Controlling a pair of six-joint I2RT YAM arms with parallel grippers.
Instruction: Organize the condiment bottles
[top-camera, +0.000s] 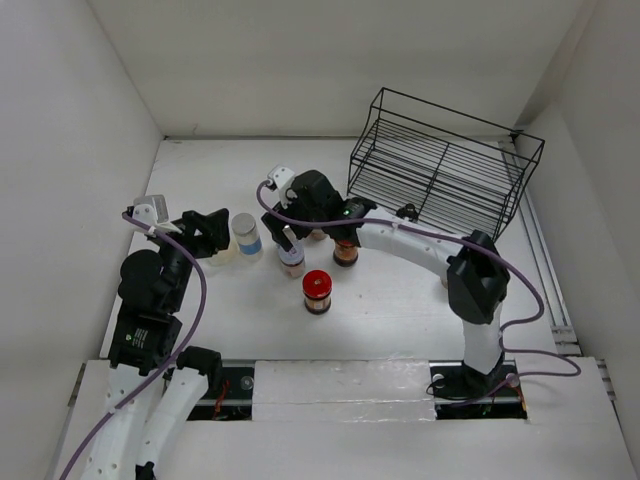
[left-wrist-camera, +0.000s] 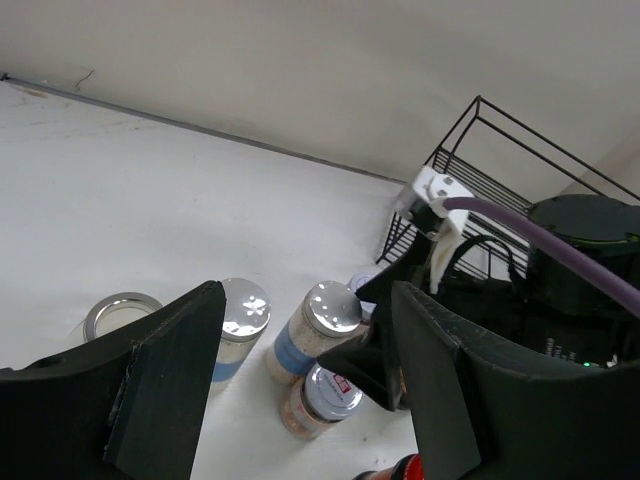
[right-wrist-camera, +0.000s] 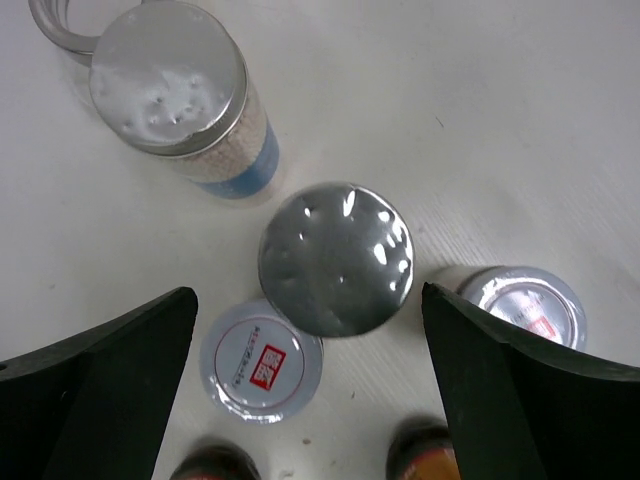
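My right gripper should lower around the silver-lidded jar (right-wrist-camera: 337, 260) beside the white logo lid and close; its open fingers already straddle the silver lid.
Several condiment bottles stand together mid-table. My right gripper (top-camera: 300, 226) hovers open above them. In the right wrist view its jaws (right-wrist-camera: 308, 300) straddle a silver-lidded jar (right-wrist-camera: 336, 258). A white lid with a red logo (right-wrist-camera: 262, 360), a second logo lid (right-wrist-camera: 525, 305) and a blue-labelled jar (right-wrist-camera: 170, 80) are close by. My left gripper (top-camera: 208, 236) is open and empty at the left of the group, and it (left-wrist-camera: 305, 295) looks over two silver-lidded jars (left-wrist-camera: 243, 308) (left-wrist-camera: 333, 307). A red-lidded jar (top-camera: 317, 291) stands apart in front.
The black wire rack (top-camera: 440, 170) stands at the back right, against the wall. A low jar with a ring lid (left-wrist-camera: 120, 312) sits left of the group. Two dark bottles (right-wrist-camera: 430, 455) stand at the near side. White walls enclose the table on three sides.
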